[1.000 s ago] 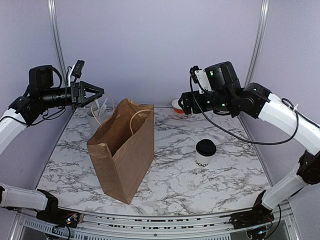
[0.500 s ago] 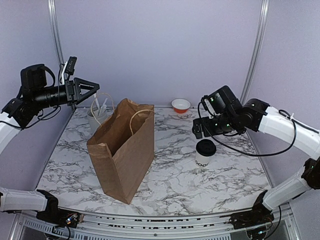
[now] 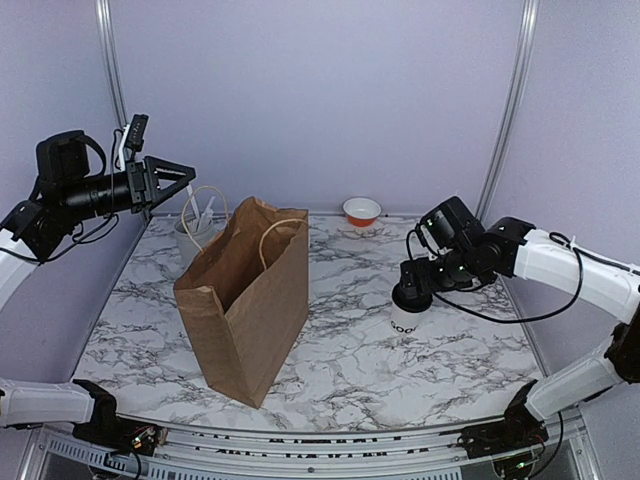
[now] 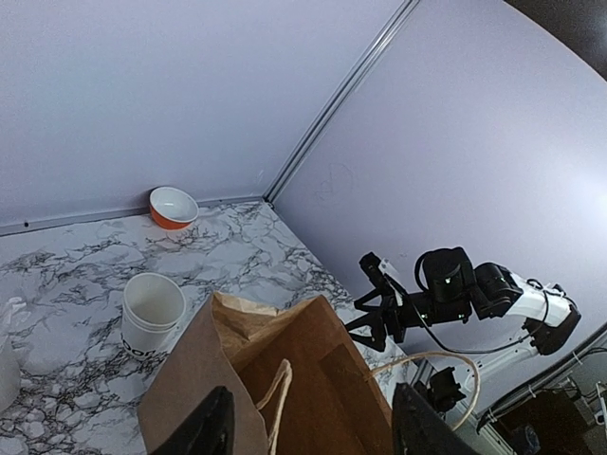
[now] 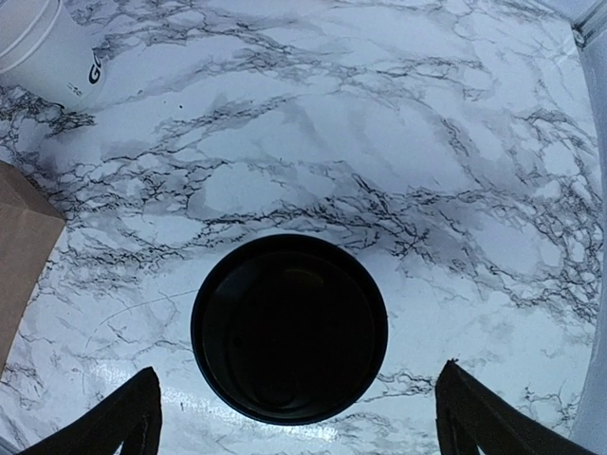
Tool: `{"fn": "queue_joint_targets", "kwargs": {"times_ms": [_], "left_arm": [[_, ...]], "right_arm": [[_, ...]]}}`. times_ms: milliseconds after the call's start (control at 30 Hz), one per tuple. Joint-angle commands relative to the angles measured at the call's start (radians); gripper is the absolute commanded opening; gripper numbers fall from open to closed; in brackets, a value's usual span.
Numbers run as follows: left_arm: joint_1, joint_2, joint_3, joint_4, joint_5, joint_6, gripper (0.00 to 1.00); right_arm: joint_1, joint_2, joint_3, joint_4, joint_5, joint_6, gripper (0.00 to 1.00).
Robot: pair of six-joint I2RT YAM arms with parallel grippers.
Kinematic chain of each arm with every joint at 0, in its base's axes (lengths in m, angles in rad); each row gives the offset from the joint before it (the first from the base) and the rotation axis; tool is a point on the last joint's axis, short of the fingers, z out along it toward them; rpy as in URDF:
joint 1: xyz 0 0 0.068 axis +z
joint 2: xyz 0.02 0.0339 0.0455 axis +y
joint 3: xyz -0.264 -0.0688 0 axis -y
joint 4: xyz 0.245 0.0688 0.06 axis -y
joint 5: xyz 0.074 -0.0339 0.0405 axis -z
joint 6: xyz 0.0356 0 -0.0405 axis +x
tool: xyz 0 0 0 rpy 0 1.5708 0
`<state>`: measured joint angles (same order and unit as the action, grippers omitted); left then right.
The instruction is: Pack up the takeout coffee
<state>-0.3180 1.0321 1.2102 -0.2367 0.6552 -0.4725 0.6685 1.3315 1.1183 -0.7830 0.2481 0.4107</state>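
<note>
I will move my right gripper down around the black lid of the takeout coffee (image 5: 289,330) and close it on the lid's sides. The open fingers are still above the lid, far enough apart to fit around it.
The takeout coffee (image 3: 405,322) is a small white cup with dark lettering, standing on the marble right of the brown paper bag (image 3: 245,300). Its black lid (image 5: 289,327) fills the middle of the right wrist view. My right gripper (image 3: 413,284) hangs open just above that lid, one finger on each side, touching nothing (image 5: 299,374). My left gripper (image 3: 186,180) is held high at the far left, open and empty, pointing over the bag's mouth (image 4: 285,370). Its fingertips (image 4: 216,425) show at the bottom of the left wrist view.
An orange bowl (image 3: 361,211) sits at the back wall. Behind the bag stands a white holder (image 3: 192,232) with utensils. A lidless white cup (image 4: 154,308) stands near it. The bag's rope handles (image 3: 275,235) stick up. Purple walls close in on three sides.
My right gripper has come down and to the right from high at the back to just over the coffee's lid. My left gripper has drawn back a little leftward and opened wider.
</note>
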Motion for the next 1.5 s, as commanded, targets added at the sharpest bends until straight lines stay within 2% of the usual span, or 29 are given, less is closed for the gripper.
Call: {"fn": "queue_joint_targets", "kwargs": {"times_ms": [0,267,700,1467], "left_arm": [[-0.003,-0.02,-0.011,0.021,-0.007,-0.005,0.57],[-0.004,-0.027,-0.021,0.022,-0.012,-0.001,0.58],[-0.003,-0.018,-0.022,0.023,0.005,0.004,0.59],[-0.003,-0.022,-0.023,0.022,0.019,0.0,0.59]], "right_arm": [[-0.022,0.017,-0.012,0.054,-0.023,-0.01,0.97],[-0.024,0.05,-0.008,0.06,-0.021,-0.015,0.94],[-0.024,0.074,-0.018,0.08,-0.047,-0.001,0.85],[-0.035,0.107,-0.051,0.123,-0.051,0.008,0.84]]}}
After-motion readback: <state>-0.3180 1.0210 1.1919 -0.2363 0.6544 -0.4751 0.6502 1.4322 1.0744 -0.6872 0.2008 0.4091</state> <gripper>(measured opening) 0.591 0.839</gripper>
